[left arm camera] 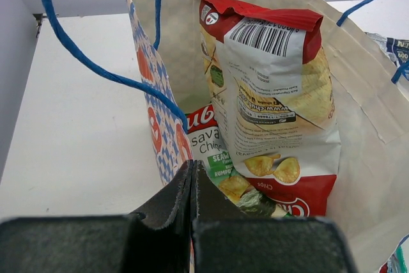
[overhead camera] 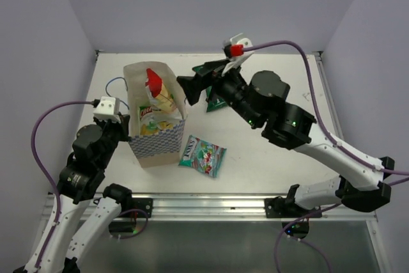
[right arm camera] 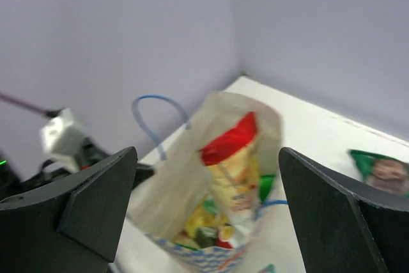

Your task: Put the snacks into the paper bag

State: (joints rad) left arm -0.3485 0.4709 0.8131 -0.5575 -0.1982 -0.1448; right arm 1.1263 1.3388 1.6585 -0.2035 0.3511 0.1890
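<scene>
My right gripper will next move outward and down and tilt its open fingers down, onto the middle of the dark green packet, because the packet is outside the bag (overhead camera: 155, 146).
The paper bag (overhead camera: 155, 146) stands upright at the left of the table. A red-topped chips packet (overhead camera: 156, 89) stands in it, its top below the bag's rim, and a green cassava chips packet (overhead camera: 152, 124) lies lower inside. My left gripper (overhead camera: 130, 121) is shut on the bag's left wall (left arm camera: 167, 133), with its fingertips (left arm camera: 192, 169) pressed together. My right gripper (overhead camera: 193, 83) hangs open and empty just right of the bag's mouth. The red-topped packet (right arm camera: 234, 169) shows below, between its fingers. A teal candy pack (overhead camera: 202, 156) lies flat right of the bag. A dark green packet (overhead camera: 216, 102) lies behind my right gripper.
Blue string handles (left arm camera: 96, 68) hang from the bag's rim; one loops onto the table (overhead camera: 115, 85) to the left. A dark blue packet's corner (left arm camera: 395, 46) shows behind the bag's right wall. Purple walls close off the table's left, back and right.
</scene>
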